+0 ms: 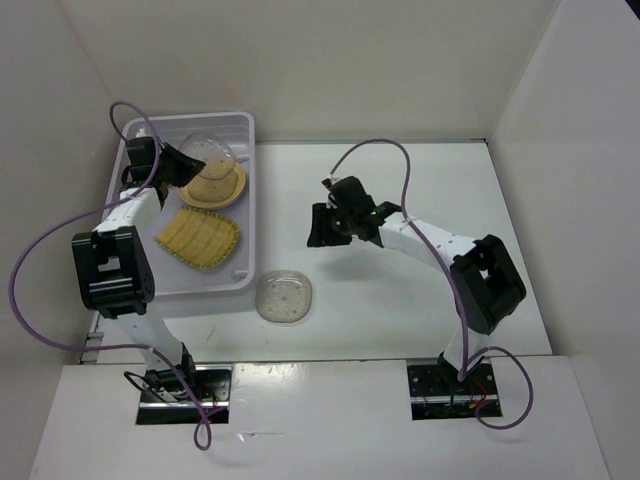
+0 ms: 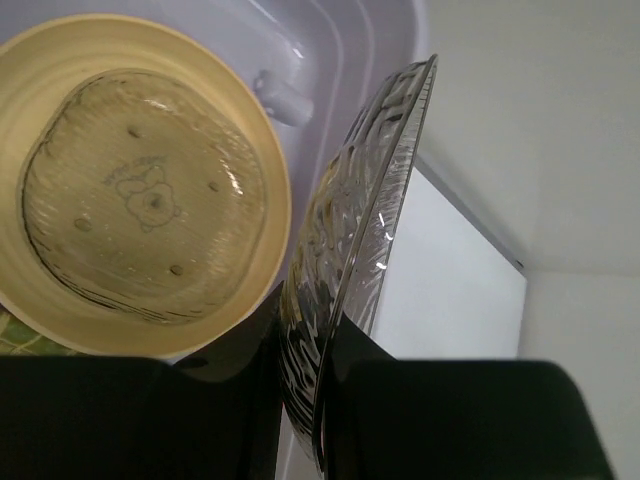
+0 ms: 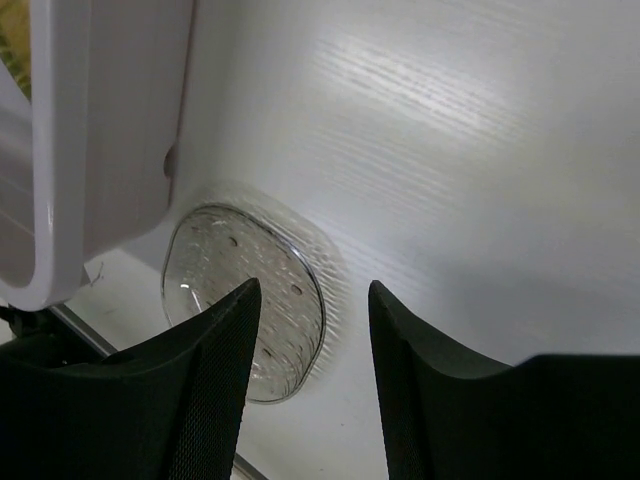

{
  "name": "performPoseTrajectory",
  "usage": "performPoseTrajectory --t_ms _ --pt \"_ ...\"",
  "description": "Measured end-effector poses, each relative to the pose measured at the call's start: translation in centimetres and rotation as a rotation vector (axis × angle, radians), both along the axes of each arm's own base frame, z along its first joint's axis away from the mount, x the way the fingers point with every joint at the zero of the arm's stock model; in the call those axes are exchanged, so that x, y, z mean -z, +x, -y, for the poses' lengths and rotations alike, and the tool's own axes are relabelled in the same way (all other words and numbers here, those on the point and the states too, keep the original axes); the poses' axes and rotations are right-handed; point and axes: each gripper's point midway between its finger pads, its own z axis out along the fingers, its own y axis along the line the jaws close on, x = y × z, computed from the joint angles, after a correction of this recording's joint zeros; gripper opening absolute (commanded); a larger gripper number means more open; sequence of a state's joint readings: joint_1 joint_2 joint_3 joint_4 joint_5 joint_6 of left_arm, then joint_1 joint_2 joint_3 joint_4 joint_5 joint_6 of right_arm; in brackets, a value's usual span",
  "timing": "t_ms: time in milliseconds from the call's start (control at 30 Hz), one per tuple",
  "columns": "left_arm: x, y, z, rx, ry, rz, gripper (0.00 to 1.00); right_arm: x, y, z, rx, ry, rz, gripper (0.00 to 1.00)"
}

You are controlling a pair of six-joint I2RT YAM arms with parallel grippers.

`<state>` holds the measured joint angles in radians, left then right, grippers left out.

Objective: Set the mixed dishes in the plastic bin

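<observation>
I will next use my left gripper to bring the second clear saucer down into the bin, over the round orange-yellow plate.
The plastic bin stands at the left. In it lie the round orange-yellow plate and the yellow woven plate. A clear speckled saucer lies inside the round plate. My left gripper is shut on a second clear saucer, held on edge above the bin's far end. A third clear saucer lies on the table by the bin's near right corner. My right gripper is open and empty above the table, with that saucer below its left finger. The cups and the lavender bowl are out of view.
The bin's rim is close on the left in the right wrist view. White walls enclose the table at the back and both sides. The table's near edge runs just below the loose saucer.
</observation>
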<state>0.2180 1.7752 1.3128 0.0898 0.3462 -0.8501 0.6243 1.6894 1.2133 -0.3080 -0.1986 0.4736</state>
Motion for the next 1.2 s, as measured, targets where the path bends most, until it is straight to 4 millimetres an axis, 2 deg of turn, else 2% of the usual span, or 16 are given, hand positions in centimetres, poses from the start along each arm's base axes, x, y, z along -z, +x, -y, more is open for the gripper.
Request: performPoseTrajectory --t_ms 100,233,333,533,633,733,767,833,900,933,967,1067,1200 --pt "1.7 0.6 0.1 -0.096 -0.028 -0.051 0.0 1.4 -1.1 -1.3 -0.039 -0.021 -0.026 0.52" --pt "3.2 0.9 0.3 -0.202 -0.078 -0.096 0.0 3.2 -1.8 -2.0 -0.062 -0.042 -0.064 0.51" --pt "4.6 1.3 -0.3 -0.27 -0.112 -0.123 0.01 3.9 -2.0 -2.1 -0.066 -0.047 -0.081 0.51" --pt "8.7 1.1 -1.3 -0.389 -0.176 -0.21 0.01 5.3 -2.6 -2.5 -0.083 -0.061 -0.112 0.49" --pt "10.5 1.1 -1.2 -0.407 -0.193 -0.248 0.01 5.7 -2.9 -2.6 -0.092 -0.069 -0.12 0.48" --pt "12.1 1.2 -0.8 -0.417 -0.196 -0.289 0.05 6.0 -3.0 -2.6 -0.096 -0.073 -0.124 0.47" --pt "12.3 1.4 -0.5 -0.415 -0.197 -0.294 0.14 6.0 -3.0 -2.6 -0.096 -0.075 -0.125 0.47" --pt "12.3 1.8 0.0 -0.411 -0.205 -0.292 0.21 6.1 -3.0 -2.7 -0.1 -0.076 -0.124 0.46" --pt "12.2 1.9 0.3 -0.415 -0.207 -0.295 0.32 6.1 -3.1 -2.8 -0.103 -0.077 -0.123 0.46" --pt "12.2 1.8 0.4 -0.412 -0.208 -0.299 0.5 6.1 -3.2 -2.8 -0.106 -0.079 -0.123 0.46" --pt "12.2 1.8 0.5 -0.412 -0.21 -0.301 0.85 6.1 -3.3 -2.9 -0.11 -0.08 -0.122 0.46" --pt "12.1 1.8 0.6 -0.423 -0.228 -0.304 0.96 6.2 -3.6 -3.0 -0.127 -0.088 -0.118 0.46" --pt "11.5 1.1 0.7 -0.425 -0.228 -0.317 0.99 6.4 -4.3 -3.3 -0.152 -0.099 -0.119 0.46"
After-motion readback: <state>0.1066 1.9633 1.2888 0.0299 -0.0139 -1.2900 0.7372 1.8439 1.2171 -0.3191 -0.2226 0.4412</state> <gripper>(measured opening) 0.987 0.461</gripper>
